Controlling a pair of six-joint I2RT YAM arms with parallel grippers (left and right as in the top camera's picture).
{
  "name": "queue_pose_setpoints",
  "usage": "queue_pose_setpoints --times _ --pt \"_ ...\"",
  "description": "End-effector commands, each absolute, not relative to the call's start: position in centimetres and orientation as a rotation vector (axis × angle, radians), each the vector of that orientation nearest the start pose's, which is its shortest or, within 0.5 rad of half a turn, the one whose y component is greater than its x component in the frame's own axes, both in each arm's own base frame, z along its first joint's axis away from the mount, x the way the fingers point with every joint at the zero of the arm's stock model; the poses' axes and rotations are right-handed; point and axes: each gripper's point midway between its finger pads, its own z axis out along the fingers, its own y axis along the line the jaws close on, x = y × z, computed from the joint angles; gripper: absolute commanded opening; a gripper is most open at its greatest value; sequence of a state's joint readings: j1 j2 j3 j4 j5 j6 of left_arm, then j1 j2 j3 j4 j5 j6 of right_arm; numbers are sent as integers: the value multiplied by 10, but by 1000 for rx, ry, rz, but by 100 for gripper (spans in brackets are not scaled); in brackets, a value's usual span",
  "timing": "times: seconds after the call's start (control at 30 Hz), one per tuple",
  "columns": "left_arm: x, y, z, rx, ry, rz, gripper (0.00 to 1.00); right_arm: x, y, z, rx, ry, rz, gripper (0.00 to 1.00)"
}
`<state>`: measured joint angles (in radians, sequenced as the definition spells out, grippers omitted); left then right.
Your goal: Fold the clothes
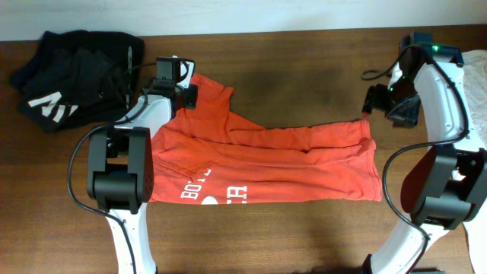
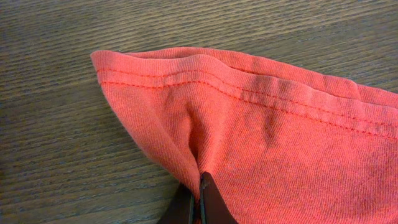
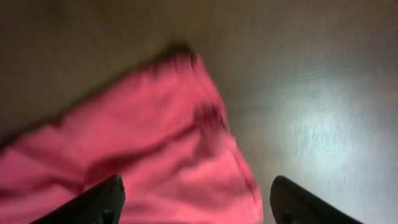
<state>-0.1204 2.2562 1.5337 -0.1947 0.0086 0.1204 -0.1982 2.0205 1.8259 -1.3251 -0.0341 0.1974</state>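
Note:
The shirt's lettered end lies back from the left gripper, below it in the overhead view, so the left gripper will draw back next and release the shirt's corner over that end.
The red-orange T-shirt lies across the middle of the wooden table, partly folded, with white lettering near its front left edge. My left gripper is at the shirt's upper left corner and is shut on a pinch of the fabric; the left wrist view shows the jaws closed on the cloth below a stitched hem. My right gripper is open above the shirt's upper right corner; its fingers straddle the blurred red fabric and hold nothing.
A heap of black garments with white stripes lies at the back left. A white garment lies at the right edge. Bare wood lies behind and in front of the shirt.

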Motion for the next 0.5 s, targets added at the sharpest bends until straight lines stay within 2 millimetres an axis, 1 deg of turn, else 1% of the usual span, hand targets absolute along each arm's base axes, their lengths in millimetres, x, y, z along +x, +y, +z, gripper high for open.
queue_pose_setpoints --times 0.0,0.07,0.13,0.17,0.23,0.3,0.37,0.4,0.47 --pt "546 -42 -27 273 2549 66 0 420 -75 110 521 2962 62 72" --pt "546 -40 -27 269 2551 69 0 433 -78 95 519 2946 57 72" --pt "544 -40 -29 271 2563 68 0 440 -79 70 489 2975 57 71" --pt "544 -40 -29 271 2563 68 0 441 -79 62 466 2990 55 70" --pt "544 -40 -29 272 2564 68 0 440 -79 34 447 3046 52 68" --pt "544 -40 -28 272 2563 68 0 439 -78 16 413 3084 60 67" --pt "544 -39 -28 270 2563 69 0 438 -76 3 385 3111 64 61" --pt "544 -38 -28 267 2563 70 0 439 -75 2 382 3108 64 52" --pt "543 -38 -29 267 2567 70 0 440 -74 2 377 3106 63 43"
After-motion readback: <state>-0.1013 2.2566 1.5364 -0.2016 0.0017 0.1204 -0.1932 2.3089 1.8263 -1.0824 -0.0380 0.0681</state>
